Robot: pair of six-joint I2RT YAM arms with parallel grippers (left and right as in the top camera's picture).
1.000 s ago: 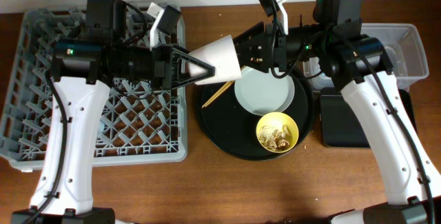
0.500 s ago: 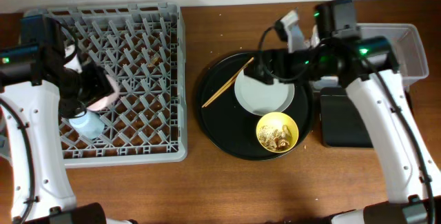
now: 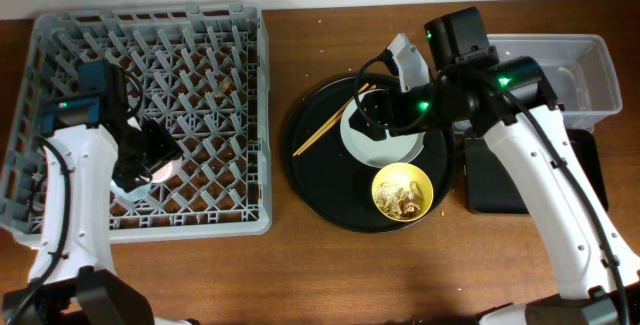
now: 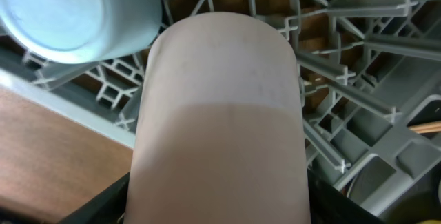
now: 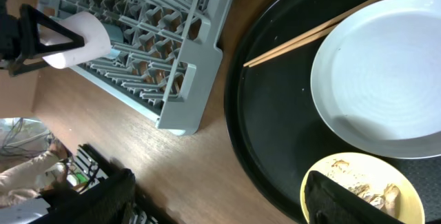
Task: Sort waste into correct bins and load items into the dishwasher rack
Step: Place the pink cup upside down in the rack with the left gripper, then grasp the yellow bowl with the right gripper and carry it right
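Note:
The bowl is below my right gripper and nearer my base. Next, I need to move my right gripper back and down onto the yellow bowl's rack-side rim (image 3: 376, 191) (image 5: 304, 191).
My left gripper (image 3: 148, 157) is shut on the small pink cup (image 4: 220, 114) and holds it low over the front left of the grey dishwasher rack (image 3: 200, 65), right beside the small blue cup (image 4: 76, 10), which lies in the rack. My right gripper (image 3: 375, 115) is open and empty, hovering above the pale plate (image 3: 400, 150). The chopsticks (image 3: 325, 125) lie left of the plate. The yellow bowl (image 3: 402, 191) holds brownish food scraps. The clear tub (image 3: 580, 75) and the shallow black tray (image 3: 500, 180) stand at the right. Tissue and wrapper are not in view.
The plate, bowl and chopsticks sit on a big round black tray (image 3: 310, 180) in the middle of the brown table. A few crumbs lie in the rack's far part. The right wrist view shows the rack's corner (image 5: 186, 114) next to the round tray's rim.
My left arm has carried the pink cup from above the round tray to the rack's front left, beside the blue cup. My right gripper has moved left and down over the plate.

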